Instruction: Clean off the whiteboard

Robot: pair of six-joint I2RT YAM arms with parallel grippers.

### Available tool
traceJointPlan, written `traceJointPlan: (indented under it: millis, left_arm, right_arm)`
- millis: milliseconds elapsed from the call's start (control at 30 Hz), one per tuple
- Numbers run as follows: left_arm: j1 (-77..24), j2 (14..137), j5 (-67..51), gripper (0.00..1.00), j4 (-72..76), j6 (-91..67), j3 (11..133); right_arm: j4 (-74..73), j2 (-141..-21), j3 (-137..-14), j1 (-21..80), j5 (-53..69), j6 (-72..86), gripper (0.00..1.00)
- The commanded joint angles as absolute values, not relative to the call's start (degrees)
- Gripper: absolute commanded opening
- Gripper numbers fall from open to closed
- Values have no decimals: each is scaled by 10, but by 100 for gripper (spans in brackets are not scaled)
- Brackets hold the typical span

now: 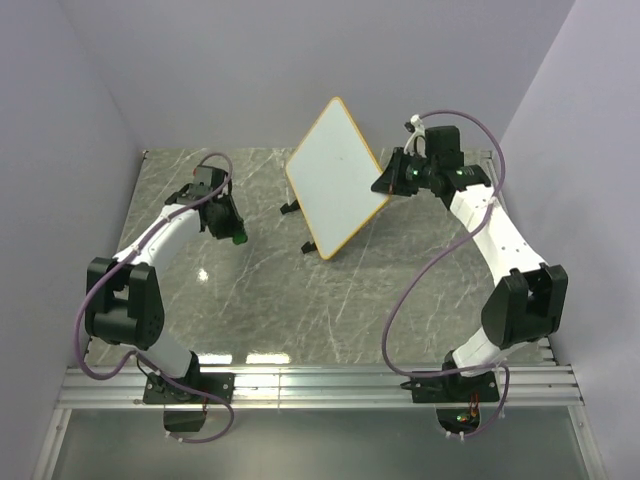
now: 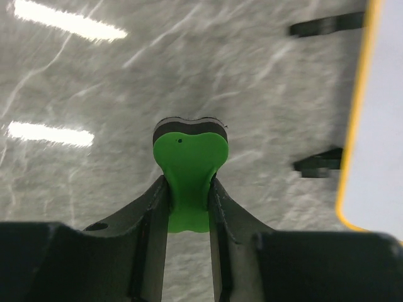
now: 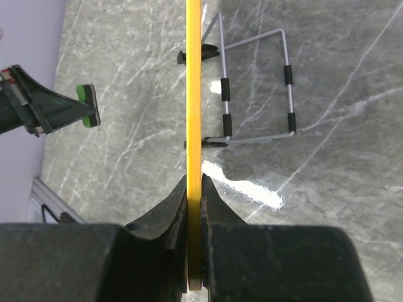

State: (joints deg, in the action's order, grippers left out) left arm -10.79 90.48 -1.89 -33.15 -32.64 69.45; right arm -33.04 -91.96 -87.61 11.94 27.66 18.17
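Note:
The white side of the whiteboard is already blank. My left gripper should move down and slightly away from the whiteboard to the bare marble below and let go of the green eraser.
The whiteboard is held tilted above its stand at the back middle of the table, its white face blank. My right gripper is shut on its right edge; in the right wrist view the orange rim runs edge-on between the fingers. My left gripper is shut on the green eraser with a black felt face, held above the table to the left of the board. The board's rim shows at the right of the left wrist view. The eraser also shows in the right wrist view.
The table is grey marble with bright light reflections. The board's wire stand and black feet rest on it. Lilac walls close the left, back and right sides. An aluminium rail runs along the near edge.

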Motion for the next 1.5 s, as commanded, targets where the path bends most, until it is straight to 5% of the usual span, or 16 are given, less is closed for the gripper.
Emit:
traceJointPlan:
  millis: [0, 833, 1467]
  left_arm:
    - [-101, 877, 21, 0, -320, -329, 665]
    - [-94, 897, 172, 0, -338, -384, 657]
    - [-93, 923, 88, 0, -310, -357, 680]
  right_arm:
    - [-270, -883, -811, 116, 256, 149, 0]
    - [-128, -665, -528, 138, 207, 55, 0]
    - [-211, -867, -700, 131, 287, 85, 0]
